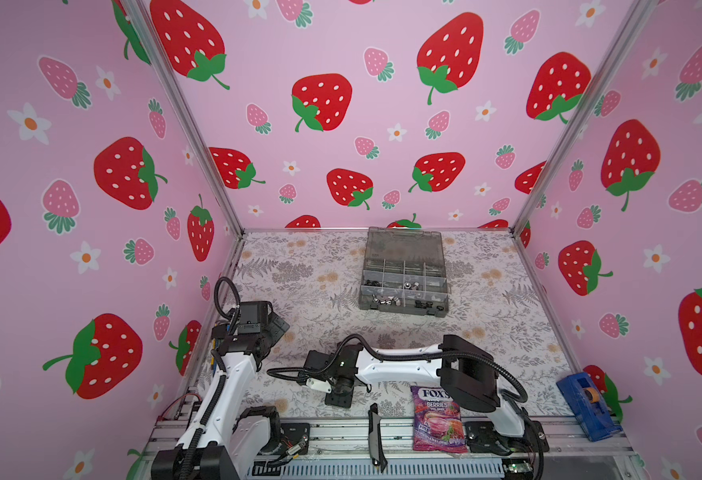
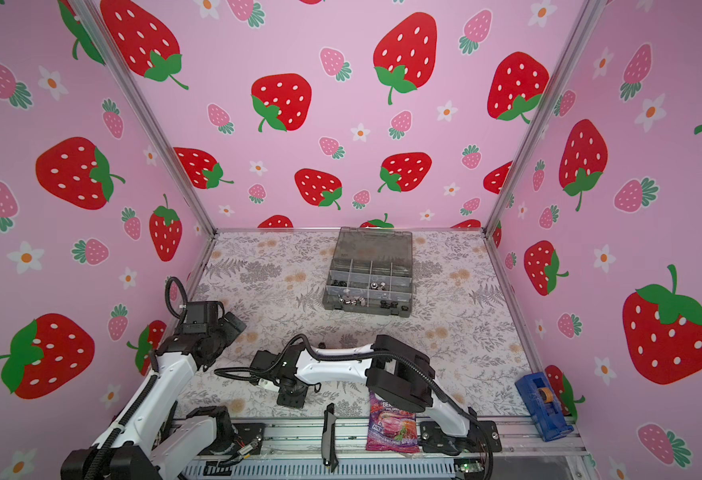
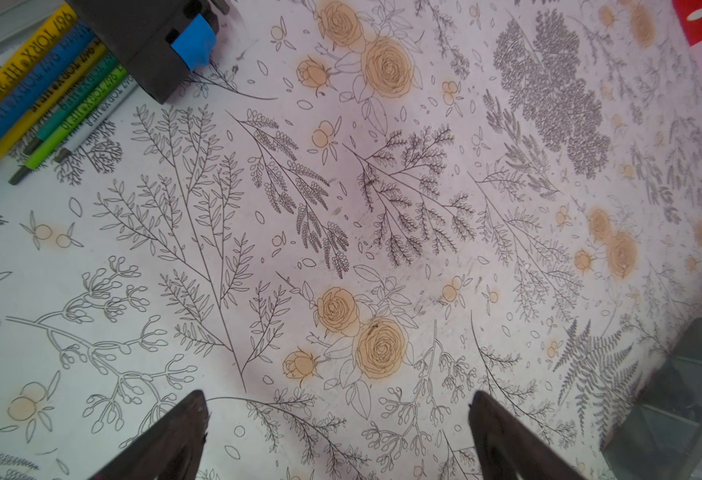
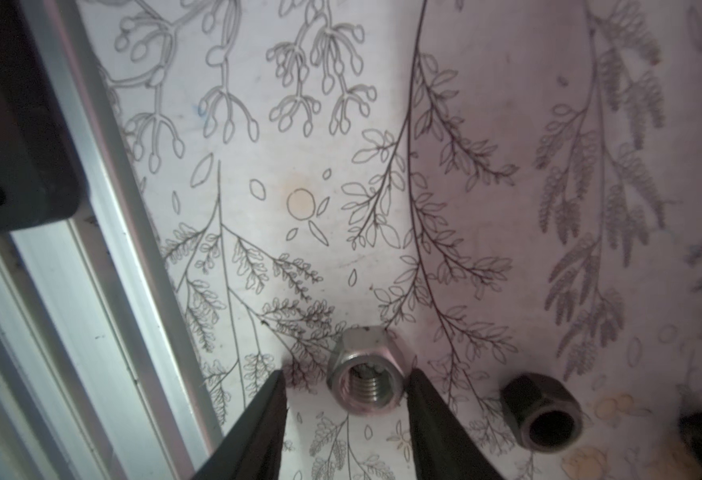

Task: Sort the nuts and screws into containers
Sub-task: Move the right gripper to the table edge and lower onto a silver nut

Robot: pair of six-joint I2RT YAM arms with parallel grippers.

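Note:
Next, my right gripper edges slightly away from the aluminium bar and closes around the silver hex nut (image 4: 365, 376), because the gap lies on the nut's bar side.
A silver hex nut (image 4: 365, 376) lies on the flowered mat between the fingertips of my right gripper (image 4: 347, 395). Its jaws are open; one finger is beside the nut and the other stands a gap away. A dark nut (image 4: 542, 413) lies close by on the mat. In both top views this gripper (image 1: 337, 397) (image 2: 291, 399) points down near the front rail. My left gripper (image 3: 337, 415) (image 1: 278, 328) is open over bare mat. The grey organiser box (image 1: 405, 309) (image 2: 366, 309) stands open at the back, with silver nuts (image 1: 386, 300) and small black pieces (image 1: 424, 305) in its containers. I cannot tell screws apart there.
A purple candy bag (image 1: 438, 419) and a utility knife (image 1: 376, 432) lie on the front rail. A blue tape dispenser (image 1: 588, 409) sits at the right front corner. Coloured Torx keys (image 3: 38, 95) lie at the mat's edge. An aluminium rail (image 4: 92, 332) runs beside the silver nut.

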